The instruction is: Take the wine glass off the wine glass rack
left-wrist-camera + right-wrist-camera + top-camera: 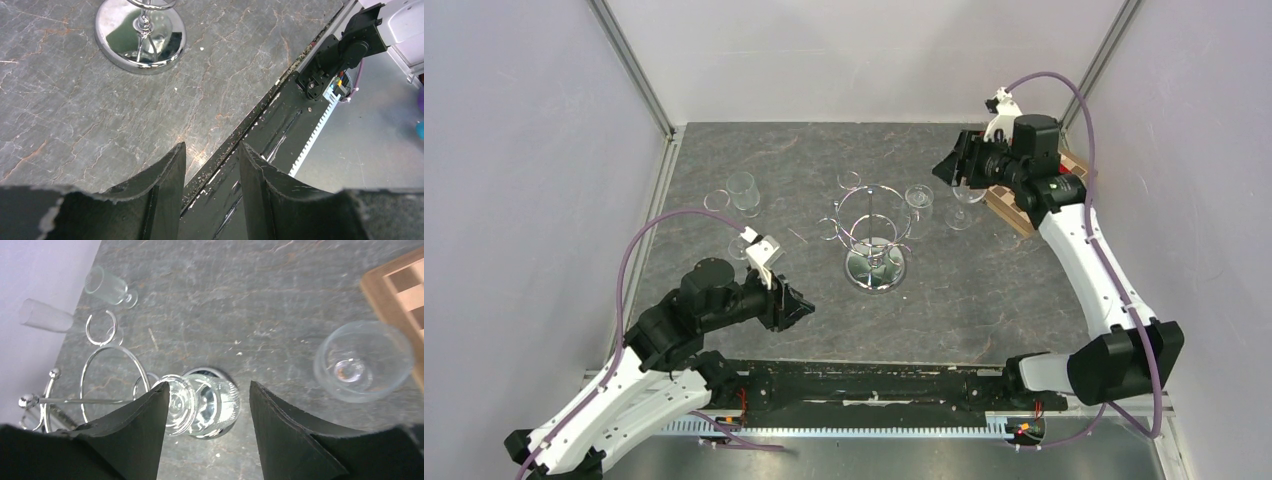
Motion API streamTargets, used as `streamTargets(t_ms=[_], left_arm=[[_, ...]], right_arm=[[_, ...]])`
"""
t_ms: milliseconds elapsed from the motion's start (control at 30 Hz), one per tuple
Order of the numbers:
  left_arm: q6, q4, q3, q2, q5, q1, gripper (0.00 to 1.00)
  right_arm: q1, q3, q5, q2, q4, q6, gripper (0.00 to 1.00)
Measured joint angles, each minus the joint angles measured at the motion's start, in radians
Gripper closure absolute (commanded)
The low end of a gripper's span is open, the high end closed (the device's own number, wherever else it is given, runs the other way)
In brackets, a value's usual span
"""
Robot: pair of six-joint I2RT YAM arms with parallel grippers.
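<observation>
The hanging glass has its foot at the very top, above its bowl. My right gripper should lower and tilt toward the rack next, to bring its fingers around the foot of the hanging glass (176,405).
The chrome wine glass rack (871,222) stands mid-table on its round mirrored base (874,268). A clear wine glass (918,199) hangs upside down from a loop on the rack's right side. In the right wrist view this glass (200,405) lies below and between the fingers, next to the top ring (107,382). My right gripper (952,170) is open and empty, above and to the right of the hanging glass, also seen in its wrist view (209,386). My left gripper (802,308) is open and empty near the table's front; its wrist view (212,150) shows the rack base (140,37).
A second wine glass (965,205) stands upright right of the rack, also in the right wrist view (362,362). A wooden chessboard (1019,205) lies at the far right. Two small glasses (743,190) sit at the back left. The black front rail (280,130) borders the table.
</observation>
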State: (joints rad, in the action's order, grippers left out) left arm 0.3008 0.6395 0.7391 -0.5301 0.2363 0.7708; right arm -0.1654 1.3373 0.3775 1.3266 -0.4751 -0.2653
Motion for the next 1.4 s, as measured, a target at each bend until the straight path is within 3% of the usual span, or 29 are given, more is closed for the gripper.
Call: streamTargets(t_ms=[267,700,1400], left_arm=[[0.008,0.0,-0.002,-0.005,0.0,0.0,0.5],[0.008,0.0,-0.002,-0.005,0.0,0.0,0.5],[0.008,0.0,-0.003,-0.005,0.0,0.0,0.5]], right_arm=[[0.0,-0.131,0.149,-0.01,0.084,-0.101,0.37],[0.0,-0.219,0.268,-0.019,0.21,-0.192,0.41],[0.001,-0.284,0.36,-0.048,0.351,-0.298,0.57]])
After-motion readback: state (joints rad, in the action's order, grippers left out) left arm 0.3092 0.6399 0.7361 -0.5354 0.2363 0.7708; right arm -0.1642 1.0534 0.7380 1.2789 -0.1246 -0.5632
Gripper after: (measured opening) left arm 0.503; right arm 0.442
